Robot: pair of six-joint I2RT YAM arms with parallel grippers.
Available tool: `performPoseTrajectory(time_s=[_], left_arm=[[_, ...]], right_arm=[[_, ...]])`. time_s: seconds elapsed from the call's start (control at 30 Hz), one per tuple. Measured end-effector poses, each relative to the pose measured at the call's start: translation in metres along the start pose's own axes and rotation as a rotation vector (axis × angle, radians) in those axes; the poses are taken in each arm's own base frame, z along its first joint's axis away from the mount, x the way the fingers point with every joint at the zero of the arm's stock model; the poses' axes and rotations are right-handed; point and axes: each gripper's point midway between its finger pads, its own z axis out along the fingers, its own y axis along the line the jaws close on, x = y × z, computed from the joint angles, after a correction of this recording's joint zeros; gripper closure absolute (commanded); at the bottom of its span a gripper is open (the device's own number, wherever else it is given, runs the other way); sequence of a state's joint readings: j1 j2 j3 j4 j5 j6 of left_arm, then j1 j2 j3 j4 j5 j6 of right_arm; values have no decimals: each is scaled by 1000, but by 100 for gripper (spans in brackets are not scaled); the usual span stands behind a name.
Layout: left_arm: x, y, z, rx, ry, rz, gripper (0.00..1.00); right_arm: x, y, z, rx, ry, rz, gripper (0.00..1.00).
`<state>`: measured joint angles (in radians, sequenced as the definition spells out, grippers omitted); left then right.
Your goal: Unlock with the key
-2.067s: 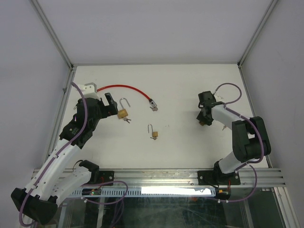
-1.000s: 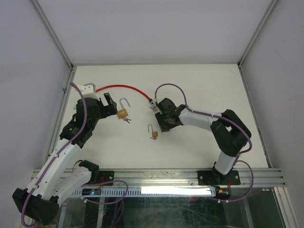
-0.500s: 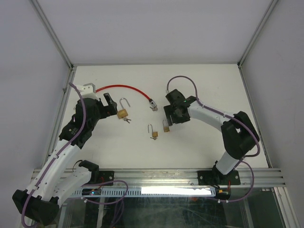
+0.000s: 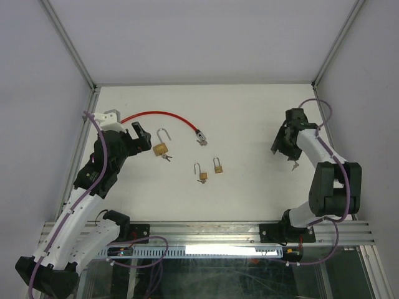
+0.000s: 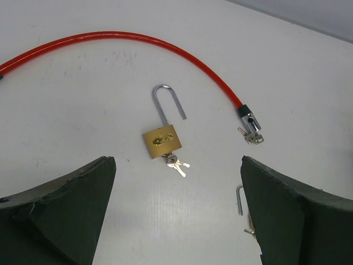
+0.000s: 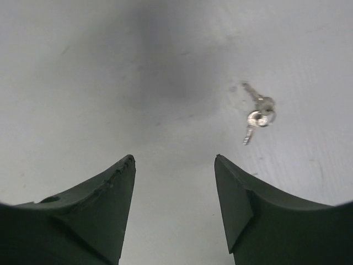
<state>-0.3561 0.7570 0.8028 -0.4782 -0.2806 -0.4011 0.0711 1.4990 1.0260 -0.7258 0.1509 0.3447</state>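
Note:
The small silver key (image 6: 264,106) is below my fingers, to the right in the top view, so I will next move my right gripper to that side and down onto it.
A large brass padlock (image 4: 161,149) with its shackle swung open lies left of centre, keys (image 4: 167,157) in its base. It also shows in the left wrist view (image 5: 161,141), just ahead of my open, empty left gripper (image 5: 177,182), which sits beside it in the top view (image 4: 141,134). Two small brass padlocks lie mid-table: one with an open shackle (image 4: 200,174), one with its shackle closed (image 4: 218,166). My right gripper (image 4: 280,144) is open and empty at the right. A loose key ring (image 6: 258,116) lies on the table ahead of its fingers (image 6: 174,160).
A red cable (image 4: 163,115) curves from the left arm to a keyed lock end (image 4: 201,139) behind the padlocks; it also crosses the left wrist view (image 5: 138,41). Metal frame posts run along both table sides.
My right arm swung to the centre, left the shackle-closed small padlock beside the other one, then swung back to the right over the loose keys. The left arm barely moved.

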Motion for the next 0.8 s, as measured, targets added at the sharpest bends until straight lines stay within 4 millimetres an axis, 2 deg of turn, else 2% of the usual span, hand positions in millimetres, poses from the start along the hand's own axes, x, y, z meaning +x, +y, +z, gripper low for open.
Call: performPoseTrajectory(time_s=[0.03, 0.13, 0.23, 0.4, 0.57, 0.8], left_arm=[[-1, 1, 0, -2, -2, -2, 1], [-3, 2, -1, -4, -11, -7, 1], [-5, 4, -3, -6, -19, -11, 1], [-7, 5, -4, -7, -28, -16, 1], [-8, 4, -4, 0, -26, -19, 1], [-9, 4, -4, 7, -29, -23, 1]], right_arm=[[-1, -16, 4, 27, 9, 59, 40], [-2, -48, 12, 87, 14, 175, 45], [-3, -69, 19, 118, 10, 265, 48], [-8, -83, 34, 138, 5, 334, 54], [-7, -89, 49, 144, 19, 357, 57], [-2, -92, 55, 153, 32, 363, 69]])
